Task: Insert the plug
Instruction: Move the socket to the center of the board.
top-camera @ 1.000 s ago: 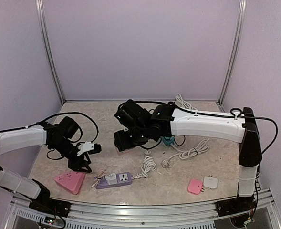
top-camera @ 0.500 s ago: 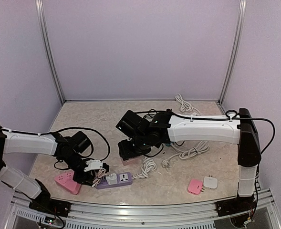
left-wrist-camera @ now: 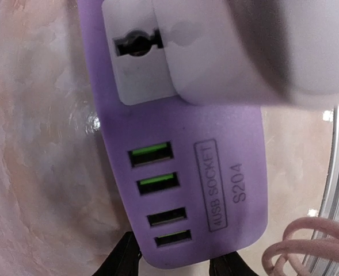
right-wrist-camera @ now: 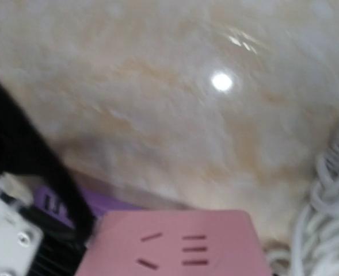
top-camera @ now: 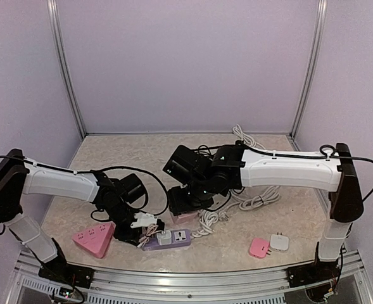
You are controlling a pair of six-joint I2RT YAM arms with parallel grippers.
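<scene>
My right gripper moves the pink plug block back and down next to release it in the power strip's socket beside the white plug, since that socket stands empty.
A purple power strip [top-camera: 168, 239] lies near the table's front edge with a white plug [top-camera: 164, 237] seated in it. In the left wrist view its USB end [left-wrist-camera: 181, 190] points at me and the white plug [left-wrist-camera: 232, 52] covers part of the socket. My left gripper [left-wrist-camera: 178, 264] straddles that end, one black fingertip [left-wrist-camera: 123, 261] on each side against it. My right gripper [top-camera: 185, 206] hangs just behind the strip, shut on a pink plug block [right-wrist-camera: 175, 244] whose slotted face shows. Its own fingers are out of the right wrist view.
A pink triangular socket [top-camera: 92, 240] lies left of the strip. Coiled white cable [top-camera: 256, 201] runs behind and right of the right gripper. A small pink adapter [top-camera: 259, 247] and a white one [top-camera: 279, 242] sit at front right. The metal table rail [top-camera: 192, 272] is close.
My left arm swung right and down to the strip's end and its fingers narrowed onto it; the strip shifted right. The right arm carried the pink block forward toward the strip.
</scene>
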